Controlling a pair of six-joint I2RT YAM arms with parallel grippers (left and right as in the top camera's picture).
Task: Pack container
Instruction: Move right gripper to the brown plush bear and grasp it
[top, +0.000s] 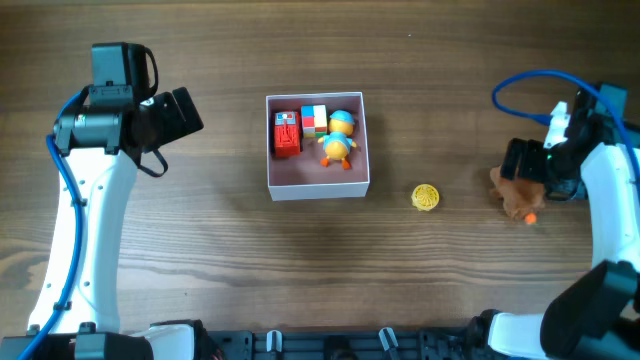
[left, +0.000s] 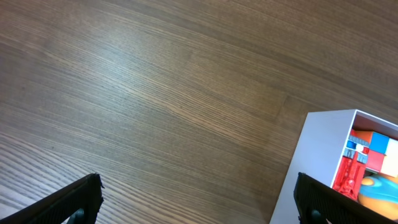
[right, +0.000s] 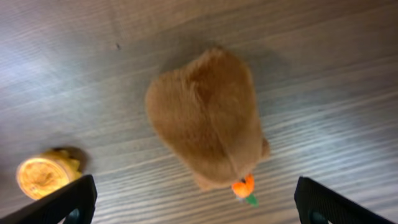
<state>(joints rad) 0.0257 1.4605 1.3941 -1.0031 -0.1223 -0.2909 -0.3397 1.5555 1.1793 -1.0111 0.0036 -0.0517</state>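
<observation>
The brown plush toy is below, and my open fingers reach across it, so next I should lower my right gripper around its furry body (top: 513, 191) (right: 208, 118) and close.
The container (top: 318, 186) is a square white-walled box with a dusty-pink inside, at the table's middle. In it lie a red toy (top: 287, 133), a stack of coloured blocks (top: 314, 120) and a yellow duck figure with a blue cap (top: 338, 140). Its corner shows in the left wrist view (left: 317, 162). A brown plush toy with an orange tip (right: 208, 118) lies at the right (top: 518, 195). My right gripper (right: 196, 205) is open above it, fingers either side. A yellow round toy (top: 426, 197) lies between box and plush (right: 42, 176). My left gripper (left: 199, 202) is open and empty, left of the box.
Bare wooden tabletop (top: 200, 250) lies around the box. A blue cable (top: 520, 90) loops over the right arm. A dark rail with clamps (top: 330, 345) runs along the front edge.
</observation>
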